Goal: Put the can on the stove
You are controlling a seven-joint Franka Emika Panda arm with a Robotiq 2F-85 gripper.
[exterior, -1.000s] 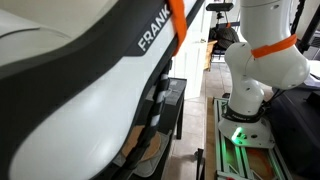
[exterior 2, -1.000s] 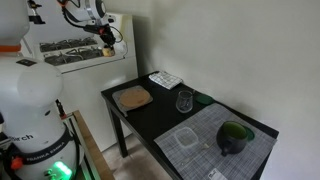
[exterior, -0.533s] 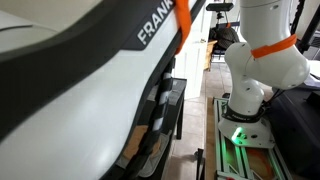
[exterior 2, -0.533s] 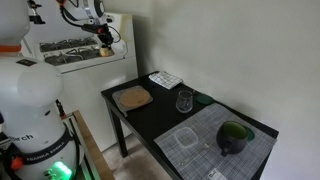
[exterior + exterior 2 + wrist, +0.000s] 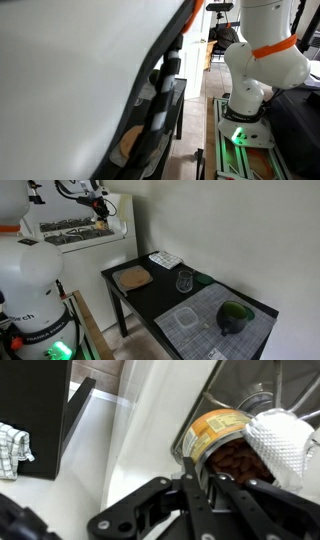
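Observation:
I will next lower my gripper until the can (image 5: 222,442) stands on the metal burner grate (image 5: 206,402) below and let go there, as the can is still above those bars.
In the wrist view the can (image 5: 222,442), with a silver rim and an orange and yellow label, sits right at my fingertips. My gripper (image 5: 208,472) looks shut on it. In an exterior view my gripper (image 5: 100,206) is high up at the far left, in front of the white stove and well away from the table. The can shows there in my gripper, just above the stove grates. A grey square plate with a brown disc lies on the near left corner of the black table (image 5: 160,298). A sliver of the plate (image 5: 128,146) also shows past my arm.
A clear stemless glass (image 5: 185,281), a clear tray (image 5: 185,318) on a grey mat and a black mug (image 5: 235,318) stand on the table. A white robot base (image 5: 35,300) stands at its left. My arm (image 5: 80,80) blocks most of an exterior view.
My arm has swung further across an exterior view and covers more of it. My gripper has risen a little and shifted left near the white stove.

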